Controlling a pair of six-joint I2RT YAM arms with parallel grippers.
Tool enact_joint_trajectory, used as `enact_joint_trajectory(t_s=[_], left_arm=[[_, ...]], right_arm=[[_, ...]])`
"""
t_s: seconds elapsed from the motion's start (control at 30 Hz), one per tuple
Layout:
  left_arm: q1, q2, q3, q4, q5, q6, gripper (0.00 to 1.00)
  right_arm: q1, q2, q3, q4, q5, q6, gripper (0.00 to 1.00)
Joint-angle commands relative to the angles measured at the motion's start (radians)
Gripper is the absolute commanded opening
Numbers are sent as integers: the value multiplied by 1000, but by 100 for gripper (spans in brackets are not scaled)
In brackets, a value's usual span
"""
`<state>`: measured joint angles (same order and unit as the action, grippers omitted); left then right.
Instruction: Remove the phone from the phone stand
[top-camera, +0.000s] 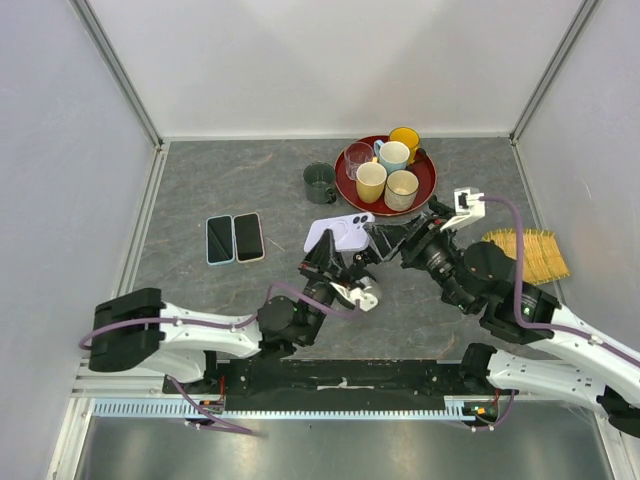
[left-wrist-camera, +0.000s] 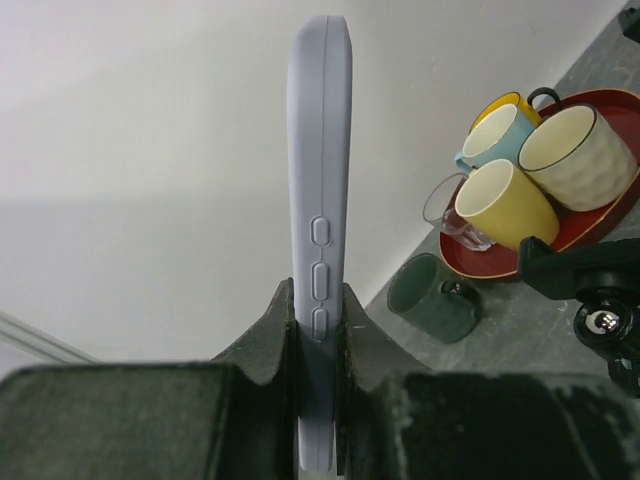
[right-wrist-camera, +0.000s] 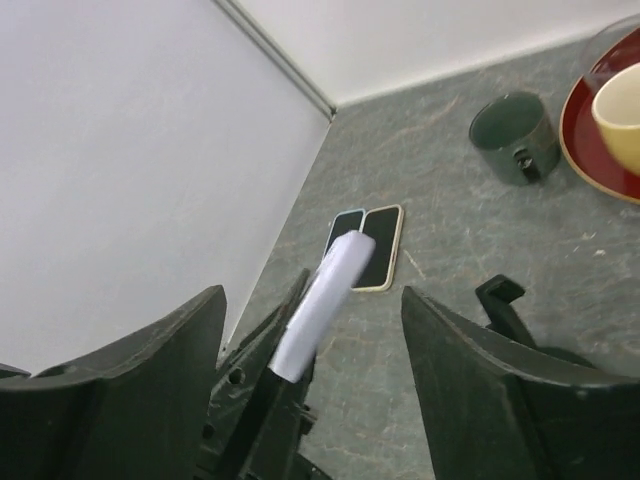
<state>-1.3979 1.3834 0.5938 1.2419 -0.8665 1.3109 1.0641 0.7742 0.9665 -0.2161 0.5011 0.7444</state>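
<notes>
My left gripper swings down and left in the top view next and releases the lavender phone on the clear tabletop there, beside the flat phones.
A lavender phone (top-camera: 340, 232) is held on edge, lifted above the table, between the fingers of my left gripper (top-camera: 325, 258). In the left wrist view the phone (left-wrist-camera: 320, 160) stands upright with its side buttons showing, and the left gripper (left-wrist-camera: 320, 300) is shut on its lower end. A small black phone stand (left-wrist-camera: 585, 275) sits empty on the table to the right of it, and it also shows in the right wrist view (right-wrist-camera: 500, 300). My right gripper (top-camera: 393, 240) is open and empty just right of the phone; the phone (right-wrist-camera: 322, 300) shows between its spread fingers, apart from them.
Two phones (top-camera: 234, 238) lie flat side by side at the left, also in the right wrist view (right-wrist-camera: 370, 245). A dark green mug (top-camera: 319, 182) stands beside a red tray (top-camera: 430, 180) of several cups at the back. A bamboo mat (top-camera: 530, 250) lies at the right.
</notes>
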Motion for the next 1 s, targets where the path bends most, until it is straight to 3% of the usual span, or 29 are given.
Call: enact_joint_trajectory(t_s=[0.0,0.03,0.07,0.1,0.17,0.2,0.27,0.4,0.7,0.97], left_arm=[[31,-200,3,-180,-36,-391,2],[45,-237,14,-293,-20,-477,2],[84,-275,20,-508,7,-571,2],[115,-361,38,-636,96,-775,2],[242,-437,49,-877,202,-971,2],[291,-493,43,-924,292,-1118,2],[430,-535,43,-1048,365,-1226,2],[548,-511,90,-1185,470,-1422,2],[901,-276,104,-1181,958,-1809,2],[1070,-41,130,-1047,1170,-2003,2]], right_arm=[[2,-56,17,35,80,-83,83],[4,-64,18,28,103,-108,85],[2,-85,20,15,120,-120,87],[4,-95,20,6,134,-131,90],[2,-122,21,-20,184,-166,92],[4,-133,21,-28,200,-178,95],[4,-161,17,-43,241,-214,95],[2,-193,2,-63,300,-250,97],[4,-236,-51,-88,346,-325,98],[4,-257,-135,-75,405,-436,98]])
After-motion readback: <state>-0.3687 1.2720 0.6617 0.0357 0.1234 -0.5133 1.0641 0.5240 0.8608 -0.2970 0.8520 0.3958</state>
